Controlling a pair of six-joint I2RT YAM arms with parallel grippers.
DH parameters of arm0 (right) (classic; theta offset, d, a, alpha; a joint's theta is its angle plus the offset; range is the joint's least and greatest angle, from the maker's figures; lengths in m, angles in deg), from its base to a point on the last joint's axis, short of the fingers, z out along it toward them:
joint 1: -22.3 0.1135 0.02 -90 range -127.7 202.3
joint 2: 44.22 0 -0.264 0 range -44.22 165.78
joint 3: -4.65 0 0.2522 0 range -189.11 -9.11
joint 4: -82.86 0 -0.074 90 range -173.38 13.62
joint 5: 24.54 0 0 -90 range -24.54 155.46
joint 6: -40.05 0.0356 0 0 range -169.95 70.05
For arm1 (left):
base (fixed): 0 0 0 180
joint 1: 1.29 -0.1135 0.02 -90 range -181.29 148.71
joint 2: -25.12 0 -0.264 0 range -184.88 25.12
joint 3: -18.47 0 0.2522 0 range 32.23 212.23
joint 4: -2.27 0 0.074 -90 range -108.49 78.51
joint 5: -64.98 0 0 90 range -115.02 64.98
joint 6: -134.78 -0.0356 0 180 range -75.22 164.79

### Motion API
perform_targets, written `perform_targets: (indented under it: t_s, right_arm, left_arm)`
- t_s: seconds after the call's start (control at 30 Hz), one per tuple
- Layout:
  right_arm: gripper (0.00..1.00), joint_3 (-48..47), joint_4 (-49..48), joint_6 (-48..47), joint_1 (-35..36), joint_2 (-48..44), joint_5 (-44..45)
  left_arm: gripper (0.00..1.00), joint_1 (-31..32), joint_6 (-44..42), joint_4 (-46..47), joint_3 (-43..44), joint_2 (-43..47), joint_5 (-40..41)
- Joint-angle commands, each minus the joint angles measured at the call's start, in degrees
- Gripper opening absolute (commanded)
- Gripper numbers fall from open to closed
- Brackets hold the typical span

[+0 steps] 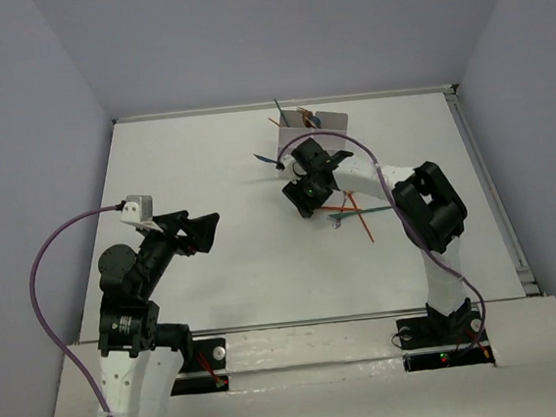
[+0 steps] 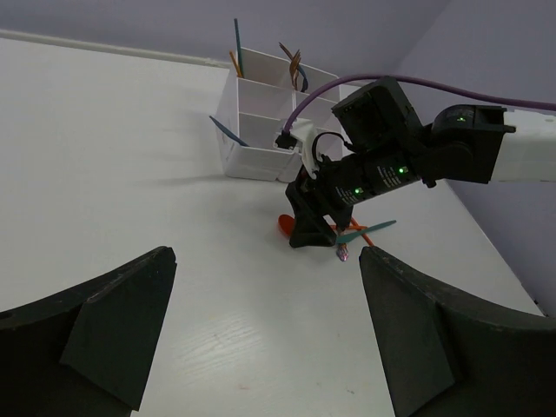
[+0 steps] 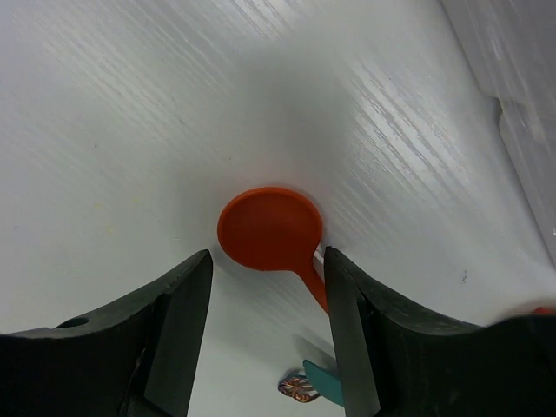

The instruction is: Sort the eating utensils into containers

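I should next move my right gripper to the right in the wrist view and close it around the handle's bowl end [image 3: 309,278], because that end is next to a finger, on that side.
An orange spoon [image 3: 271,228] lies flat on the white table, its round bowl between the fingertips of my right gripper [image 3: 267,257]. The jaws stand open. The spoon's handle runs back along the inner face of the right finger, and the left finger is apart from it. In the top view this gripper [image 1: 302,198] points down beside a loose heap of orange and teal utensils [image 1: 354,211]. The white container block [image 1: 314,121] stands behind it with several utensils upright inside. A teal utensil [image 1: 267,158] leans at its left side. My left gripper [image 1: 204,231] hovers open and empty at the left.
A teal utensil tip [image 3: 323,382] and a small patterned piece [image 3: 298,388] lie just in front of the spoon. A purple cable [image 1: 372,160] arcs over the right arm. A raised rail [image 1: 488,188] borders the table's right edge. Grey walls enclose the table.
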Motion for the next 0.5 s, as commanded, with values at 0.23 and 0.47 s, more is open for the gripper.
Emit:
perform_targets:
  t_s: [0.23, 0.47]
  right_arm:
    - [0.58, 0.5, 0.9, -3.0, -0.5, -1.8, 2.3]
    - [0.58, 1.4, 3.7, -5.8, -1.0, -2.3, 0.9]
  left_arm:
    - [0.99, -0.3, -0.1, 2.9, -0.4, -0.4, -0.9]
    - [0.99, -0.3, 0.0, 3.0, -0.4, -0.6, -1.1]
